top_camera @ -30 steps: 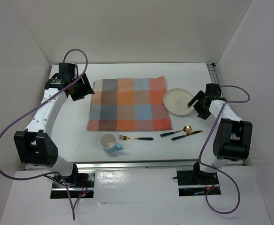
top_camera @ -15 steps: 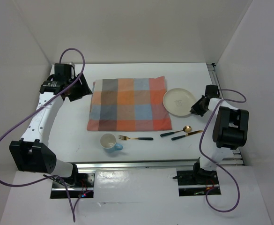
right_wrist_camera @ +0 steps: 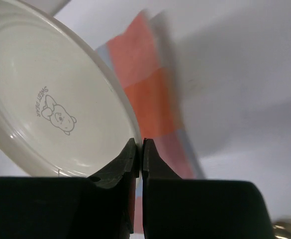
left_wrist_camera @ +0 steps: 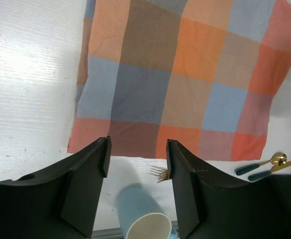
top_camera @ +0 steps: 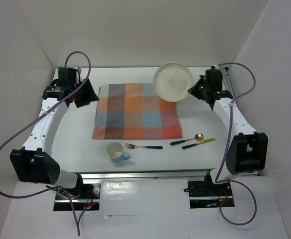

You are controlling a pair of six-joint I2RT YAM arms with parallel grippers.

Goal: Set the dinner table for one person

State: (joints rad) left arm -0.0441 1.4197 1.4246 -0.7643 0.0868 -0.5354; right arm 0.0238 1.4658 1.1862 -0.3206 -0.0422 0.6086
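I will next move my right gripper down and to the left in the top view, lower the plate [top_camera: 172,81] and let go of it, because the bare middle of the mat is that way.
My right gripper [top_camera: 192,90] [right_wrist_camera: 140,144] is shut on the rim of a cream plate [top_camera: 172,81] [right_wrist_camera: 46,94], which hangs tilted in the air above the far right corner of the checked cloth mat [top_camera: 137,110] [left_wrist_camera: 185,74]. The mat lies flat on the white dinner table [top_camera: 75,139]. My left gripper [top_camera: 88,93] [left_wrist_camera: 137,149] hovers open and empty over the mat's left side. A light blue cup [top_camera: 116,150] [left_wrist_camera: 143,214] stands near the front edge. Beside it lie a fork [top_camera: 144,147], a spoon [top_camera: 186,140] and a knife [top_camera: 199,143].
Metal rails run along the near edge [top_camera: 150,174] and the right edge [top_camera: 227,74] of the table. Grey walls enclose the back and both sides. Purple cables loop off both arms.
The right gripper closed on the plate's rim and lifted it off the table, carrying it back and left over the mat's corner. The left arm barely moved.
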